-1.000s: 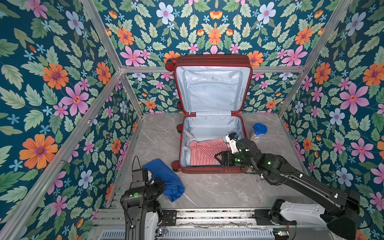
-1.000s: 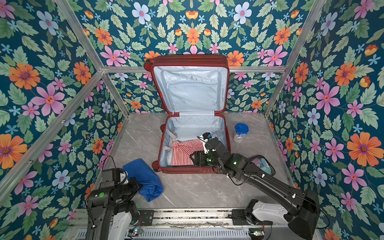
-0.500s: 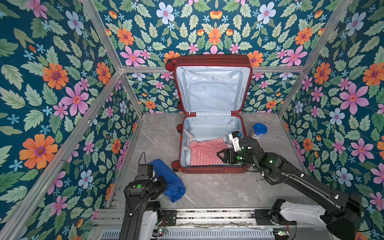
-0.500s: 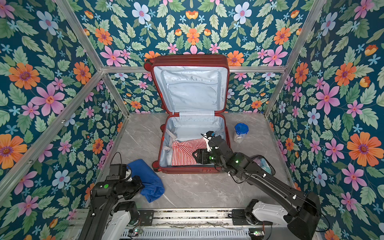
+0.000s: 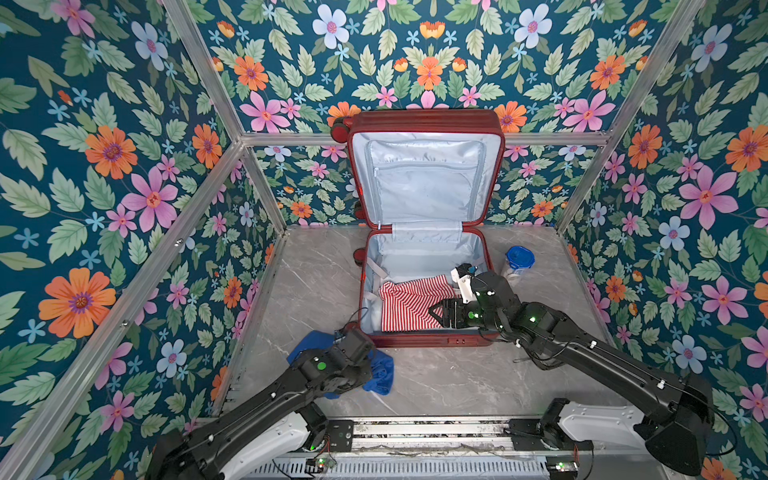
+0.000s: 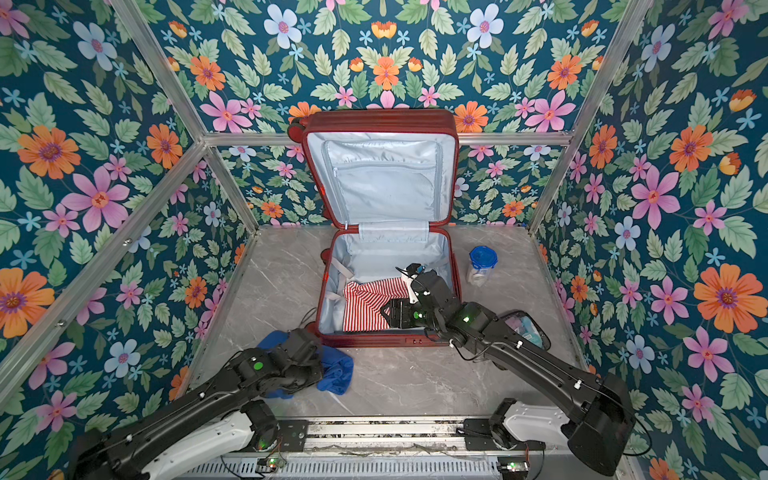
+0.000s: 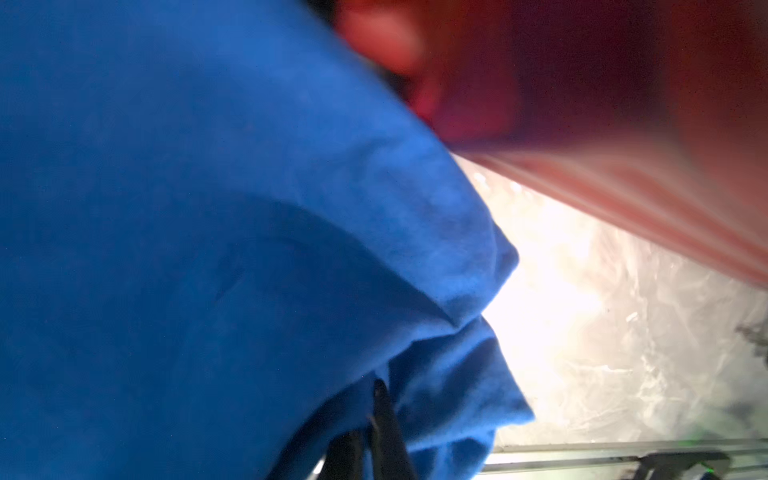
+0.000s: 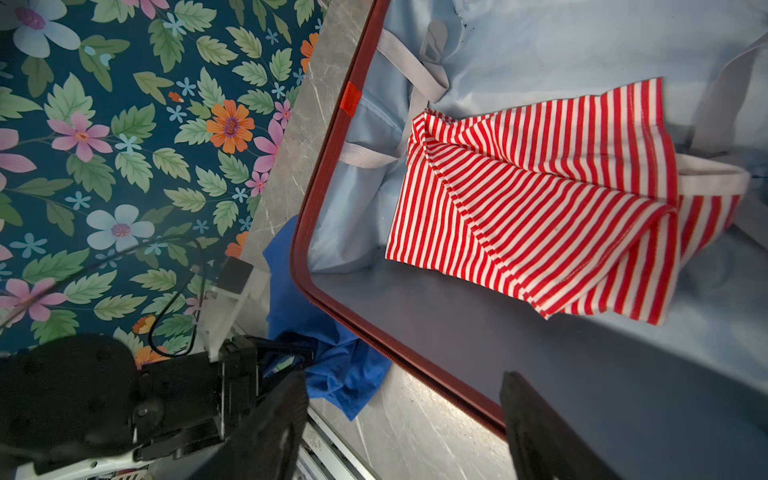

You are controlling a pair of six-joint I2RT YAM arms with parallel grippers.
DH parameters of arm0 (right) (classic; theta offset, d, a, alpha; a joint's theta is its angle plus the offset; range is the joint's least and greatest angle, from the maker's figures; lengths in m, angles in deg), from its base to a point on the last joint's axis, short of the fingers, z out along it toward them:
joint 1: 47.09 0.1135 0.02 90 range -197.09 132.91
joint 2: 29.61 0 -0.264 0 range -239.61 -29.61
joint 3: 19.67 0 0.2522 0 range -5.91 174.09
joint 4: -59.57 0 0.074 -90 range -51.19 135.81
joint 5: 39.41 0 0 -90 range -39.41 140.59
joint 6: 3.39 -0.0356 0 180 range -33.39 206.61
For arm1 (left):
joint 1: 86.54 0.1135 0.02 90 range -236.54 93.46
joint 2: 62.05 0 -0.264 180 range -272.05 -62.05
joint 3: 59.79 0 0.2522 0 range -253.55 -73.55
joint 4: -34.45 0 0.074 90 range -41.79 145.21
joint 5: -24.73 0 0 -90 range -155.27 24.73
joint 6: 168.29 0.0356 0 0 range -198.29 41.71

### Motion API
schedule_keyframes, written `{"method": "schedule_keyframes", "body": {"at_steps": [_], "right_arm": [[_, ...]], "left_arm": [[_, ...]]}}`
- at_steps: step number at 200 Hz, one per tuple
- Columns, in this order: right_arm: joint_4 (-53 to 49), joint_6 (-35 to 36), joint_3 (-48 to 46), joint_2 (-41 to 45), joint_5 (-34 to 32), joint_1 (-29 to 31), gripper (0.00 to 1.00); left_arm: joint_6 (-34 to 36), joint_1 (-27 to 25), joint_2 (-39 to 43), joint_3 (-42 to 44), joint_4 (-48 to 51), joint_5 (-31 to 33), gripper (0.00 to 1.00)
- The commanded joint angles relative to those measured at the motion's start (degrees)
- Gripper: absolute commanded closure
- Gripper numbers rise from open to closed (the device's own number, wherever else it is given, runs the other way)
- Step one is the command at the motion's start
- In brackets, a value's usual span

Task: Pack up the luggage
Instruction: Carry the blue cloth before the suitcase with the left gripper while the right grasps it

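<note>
Bare marble is beside my left gripper, before the case's front rim (image 8: 415, 353). I will pull the fold sideways along that rim with my left gripper and let it go on top of the table.
The luggage (image 5: 424, 120) is a dark-red suitcase lying open in both top views, its lid against the back wall and pale lining showing. A red-and-white striped garment (image 5: 409, 303) (image 8: 540, 199) lies in its lower half. My right gripper (image 8: 407, 415) hangs open over the case's lower half, at the garment's right end, holding nothing; in a top view the right gripper (image 5: 440, 311) shows there too. A blue cloth (image 5: 380, 372) (image 7: 208, 228) sits off the case's front left corner. My left gripper (image 7: 374, 399) is shut on a fold of it.
A clear jar with a blue lid (image 5: 518, 262) stands on the marble table right of the case. A clear pouch (image 6: 525, 328) lies partly under my right arm. Floral walls close in three sides, and a metal rail (image 5: 415, 432) runs along the front.
My left arm has reached forward and to the right toward the case's front left corner, taking the blue cloth with it. The right gripper has stayed nearly in place, still open.
</note>
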Motion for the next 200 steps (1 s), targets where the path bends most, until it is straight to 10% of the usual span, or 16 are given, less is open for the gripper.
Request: {"method": "schedule_keyframes", "body": {"at_steps": [1, 88, 114, 141, 147, 200], "right_arm": [[-1.7, -0.8, -0.9, 2.0, -0.3, 0.0, 0.24], [-12.7, -3.4, -9.9, 17.0, 7.1, -17.7, 0.19], [-15.6, -2.2, -11.2, 19.6, 13.0, -25.5, 0.17], [-18.3, -1.3, -10.9, 20.7, 13.7, -26.7, 0.16], [-18.9, -1.3, -10.8, 20.8, 13.7, -26.7, 0.16], [-25.0, -1.0, -11.1, 25.6, 13.5, -26.7, 0.15]], "left_arm": [[-9.1, -8.0, -6.1, -2.5, -7.4, 6.1, 1.00], [-7.1, -22.0, -30.3, -16.5, -26.8, 6.2, 1.00], [-2.1, -24.1, -36.3, -22.4, -31.2, 4.7, 0.54], [2.3, -25.5, -39.1, -26.2, -31.2, 3.4, 0.29], [2.9, -25.6, -39.1, -26.2, -31.1, 3.2, 0.01], [7.5, -26.4, -29.8, -25.3, -23.9, 9.1, 0.00]]}}
